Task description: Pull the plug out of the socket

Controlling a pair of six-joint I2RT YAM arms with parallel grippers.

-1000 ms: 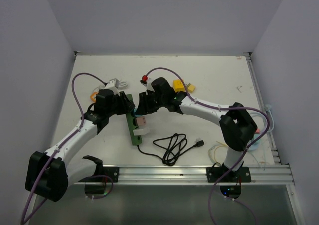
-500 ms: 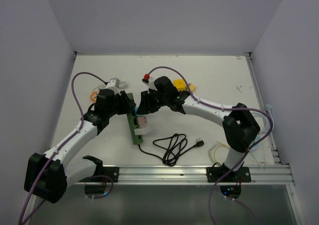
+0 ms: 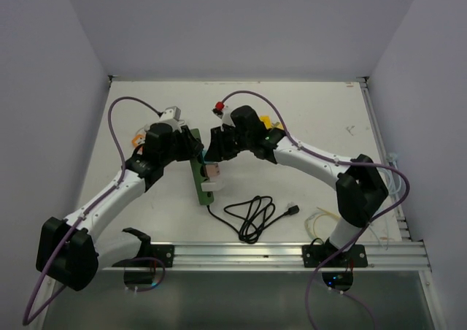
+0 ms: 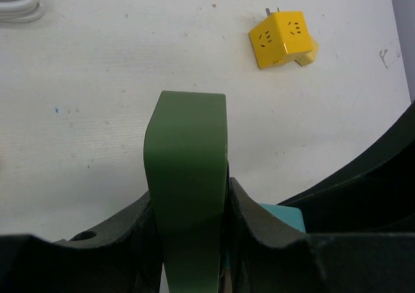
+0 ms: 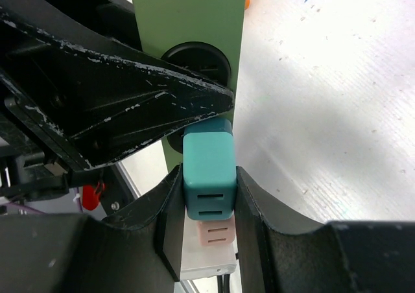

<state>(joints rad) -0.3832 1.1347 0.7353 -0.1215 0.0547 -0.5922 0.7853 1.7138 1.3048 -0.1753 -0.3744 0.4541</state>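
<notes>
The tabletop past the yellow cube adapter is bare, to the right gripper's right in the top view, so the robot will pull the plug that way, lower it and let it go.
The socket is a green power strip (image 3: 198,178) held lengthwise above the white table, seen end-on in the left wrist view (image 4: 188,150). My left gripper (image 3: 188,147) (image 4: 190,205) is shut on its far end, one finger on each side. A teal plug (image 5: 209,170) stands on the strip's face, and my right gripper (image 3: 215,149) (image 5: 207,189) is shut on its two sides. The plug's inner end still meets the strip (image 5: 188,14). A corner of the teal plug (image 4: 285,216) shows in the left wrist view. Its prongs are hidden.
A pink plug (image 3: 211,171) (image 5: 214,230) and a white plug (image 3: 211,187) sit further down the strip. A coiled black cable (image 3: 252,215) lies near the front. A yellow cube adapter (image 4: 280,38) (image 3: 267,123) rests behind the right arm. White cables (image 3: 321,220) lie at the right.
Both arms have shifted toward the back of the table, and the strip has moved that way with them. Both grips look unchanged.
</notes>
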